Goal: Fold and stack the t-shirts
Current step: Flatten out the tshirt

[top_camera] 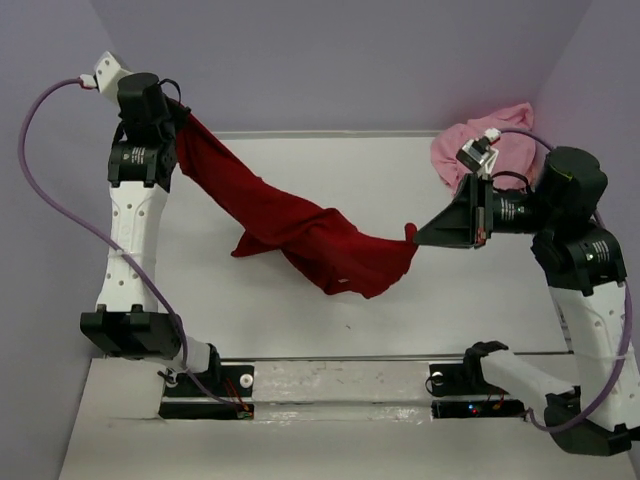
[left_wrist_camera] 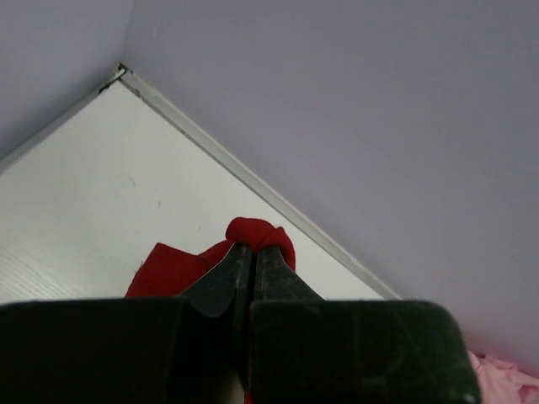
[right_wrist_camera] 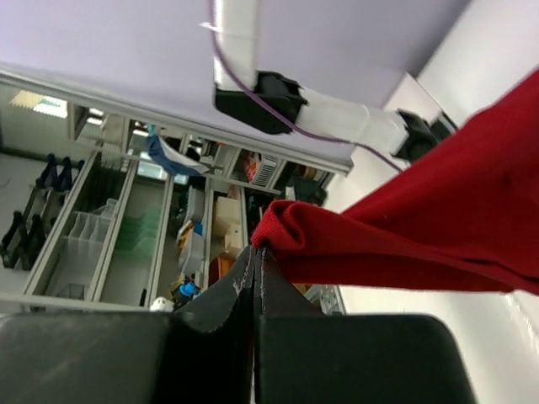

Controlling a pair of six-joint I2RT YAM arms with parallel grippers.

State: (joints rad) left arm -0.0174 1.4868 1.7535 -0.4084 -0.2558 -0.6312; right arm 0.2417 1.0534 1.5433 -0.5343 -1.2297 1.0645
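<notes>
The cloth's end still hangs raised, so the left gripper should next move back and down toward the bare near part of the white table and release it.
The dark red t-shirt (top_camera: 300, 230) hangs stretched between my two grippers above the white table (top_camera: 330, 310), sagging in the middle where its lower folds droop toward the surface. My left gripper (top_camera: 182, 118) is raised at the far left, shut on one end of the cloth (left_wrist_camera: 253, 231). At mid right my right gripper (top_camera: 415, 235) is shut on the other end (right_wrist_camera: 290, 227). The light pink t-shirt (top_camera: 485, 145) lies crumpled at the far right corner, behind the right arm; a bit of it shows low in the left wrist view (left_wrist_camera: 505, 379).
Lilac walls (top_camera: 350, 60) close the table at the back and both sides. The arm bases stand on a white rail (top_camera: 340, 385) along the near edge.
</notes>
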